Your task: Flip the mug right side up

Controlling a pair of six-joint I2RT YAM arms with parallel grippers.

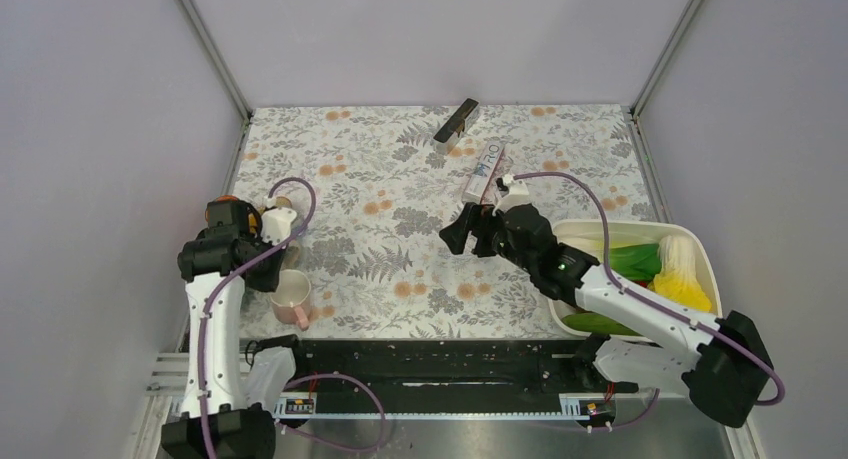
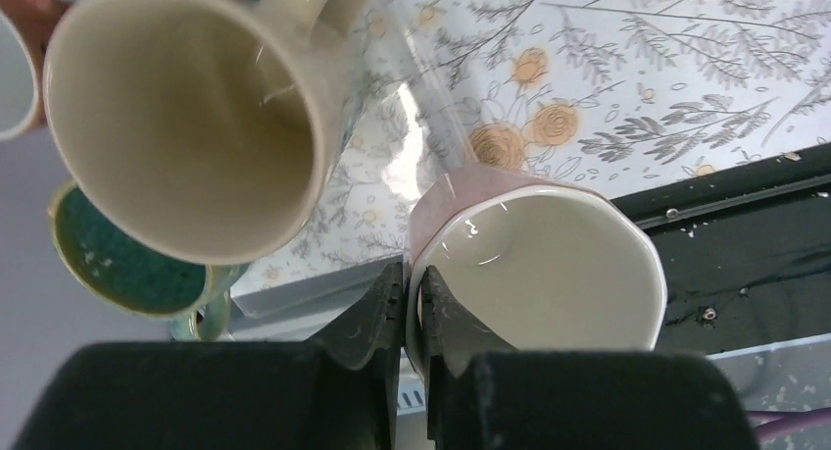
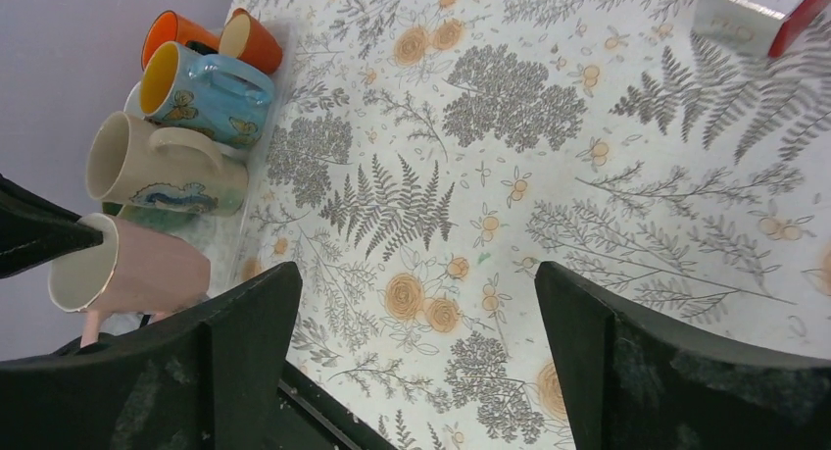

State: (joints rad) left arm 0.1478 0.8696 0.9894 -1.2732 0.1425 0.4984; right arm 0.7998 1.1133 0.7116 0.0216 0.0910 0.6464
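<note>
My left gripper lowers toward the left in the top view and lets go of the mug next. The clear tray's free near end lies below this gripper.
The pink mug is at the near-left of the flowered table with its cream mouth facing up and its handle toward the near edge. It also shows in the left wrist view and the right wrist view. My left gripper is shut on the mug's rim, one finger inside and one outside. I cannot tell whether the mug's base touches the table. My right gripper is open and empty above the table's middle.
A cluster of mugs stands by the left wall: a cream one, a blue butterfly one, orange ones and a teal one. A white basket of vegetables stands right. A box and a black bar lie at the back.
</note>
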